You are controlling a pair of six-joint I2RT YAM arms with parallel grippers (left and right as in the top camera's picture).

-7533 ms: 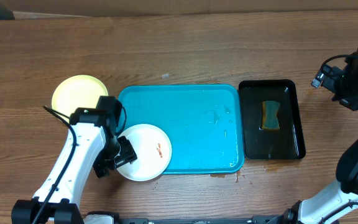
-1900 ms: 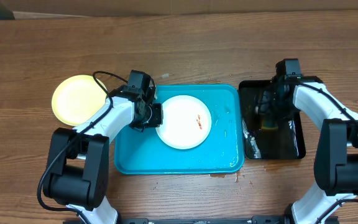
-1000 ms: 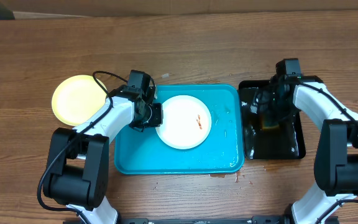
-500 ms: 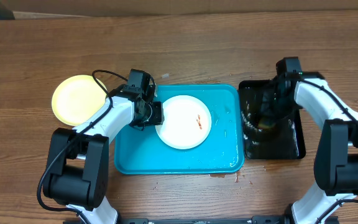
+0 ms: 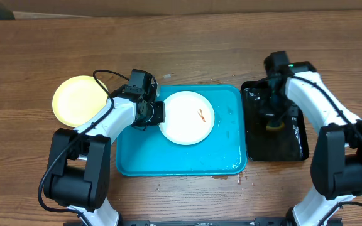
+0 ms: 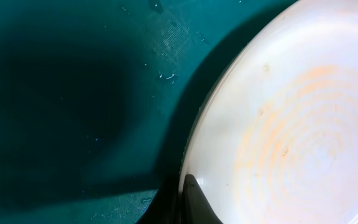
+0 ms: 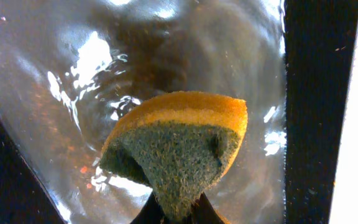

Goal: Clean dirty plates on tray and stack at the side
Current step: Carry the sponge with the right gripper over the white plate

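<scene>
The orange smear (image 5: 202, 113) still marks the plate. Next I should lift my right gripper, move it to the left in the overhead view and lower the sponge onto the smear.
A white plate (image 5: 187, 117) with a small orange smear (image 5: 202, 113) sits in the upper middle of the turquoise tray (image 5: 181, 160). My left gripper (image 5: 158, 113) is shut on its left rim. The left wrist view shows a finger (image 6: 191, 193) over the plate's edge (image 6: 291, 124), with shadow on the tray (image 6: 73, 93) beneath it. A pale yellow plate (image 5: 77, 99) lies on the table left of the tray. My right gripper (image 5: 273, 118) is over the black tray (image 5: 288, 147), shut on a yellow-and-green sponge (image 7: 179, 143) just above the wet floor.
The black tray (image 7: 55, 74) holds a film of water and stands right of the turquoise tray. Water drops lie on the turquoise tray's right half (image 5: 228, 129). A small spill marks the table (image 5: 225, 177) at the tray's front edge. Cables trail from both arms.
My right gripper closed on the sponge after the arm swung down and left over the black tray. The left gripper loosened briefly, then shut again, and the white plate shifted from the tray's front left corner to its upper middle.
</scene>
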